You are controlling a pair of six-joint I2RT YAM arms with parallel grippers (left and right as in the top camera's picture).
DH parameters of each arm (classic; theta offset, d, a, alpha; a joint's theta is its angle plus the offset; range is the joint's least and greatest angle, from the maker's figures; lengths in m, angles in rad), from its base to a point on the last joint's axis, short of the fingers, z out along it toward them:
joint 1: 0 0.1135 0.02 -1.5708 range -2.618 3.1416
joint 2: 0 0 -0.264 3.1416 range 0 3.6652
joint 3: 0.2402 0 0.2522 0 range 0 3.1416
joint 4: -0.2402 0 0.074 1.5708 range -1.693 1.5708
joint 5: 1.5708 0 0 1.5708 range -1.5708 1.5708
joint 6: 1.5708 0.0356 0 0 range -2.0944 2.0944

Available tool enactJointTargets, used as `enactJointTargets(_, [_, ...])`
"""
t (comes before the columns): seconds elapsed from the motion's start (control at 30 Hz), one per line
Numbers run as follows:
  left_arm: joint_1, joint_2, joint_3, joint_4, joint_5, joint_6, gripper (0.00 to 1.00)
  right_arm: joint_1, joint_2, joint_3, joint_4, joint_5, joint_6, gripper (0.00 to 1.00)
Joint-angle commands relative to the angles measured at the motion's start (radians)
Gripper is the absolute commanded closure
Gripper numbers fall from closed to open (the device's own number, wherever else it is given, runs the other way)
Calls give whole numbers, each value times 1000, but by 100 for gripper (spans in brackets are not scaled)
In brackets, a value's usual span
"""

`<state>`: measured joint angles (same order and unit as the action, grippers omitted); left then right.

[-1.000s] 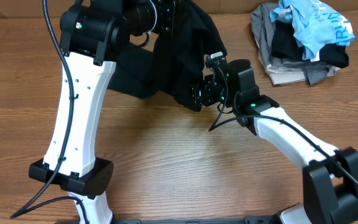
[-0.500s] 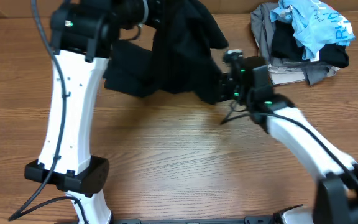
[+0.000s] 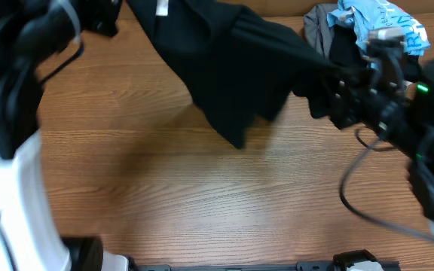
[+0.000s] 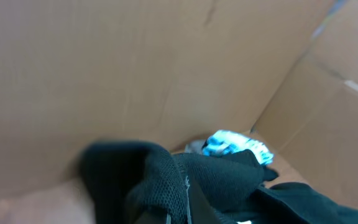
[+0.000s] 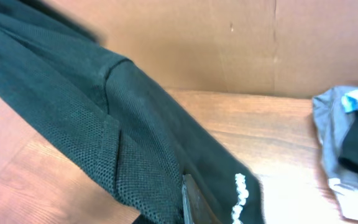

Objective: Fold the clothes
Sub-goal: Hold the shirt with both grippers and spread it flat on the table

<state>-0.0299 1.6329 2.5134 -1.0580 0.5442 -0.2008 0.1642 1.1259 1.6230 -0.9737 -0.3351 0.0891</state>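
Note:
The shirt is still hanging lifted, and the tabletop by the cardboard side [image 3: 146,51] is below my left gripper, so I will bring the shirt's shoulder down onto it and let go.
The clothes, a black T-shirt [image 3: 232,68], hang lifted off the table, stretched from the upper left to the right, with a small white tag [image 3: 160,7] near the top edge. My right gripper [image 3: 330,81] is shut on the shirt's right end; the right wrist view shows mesh fabric [image 5: 104,124] pinched at my right gripper [image 5: 194,202]. My left gripper [image 4: 179,214] is shut on a bunched fold of the black fabric [image 4: 166,180]. In the overhead view the left gripper is a dark blur at the upper left corner.
A heap of grey garments [image 3: 330,34] topped by a light blue printed one [image 3: 386,30] lies at the back right, right behind my right arm [image 3: 420,113]. A cardboard wall [image 5: 229,43] stands along the table's far edge. The white left arm [image 3: 13,196] fills the left side.
My right gripper has shut on the shirt and moved right and up. The left arm has risen and shifted left. The shirt has left the table and now hangs stretched between both grippers.

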Motion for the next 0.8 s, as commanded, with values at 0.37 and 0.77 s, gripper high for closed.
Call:
enactJointTargets(0.37, [31, -261, 36, -200, -350, 66, 96, -14, -3, 283, -340, 58, -64, 96])
enactJointTargets(0.77, [29, 51, 19, -448, -428, 93, 96, -14, 338, 280, -449, 58, -64, 96])
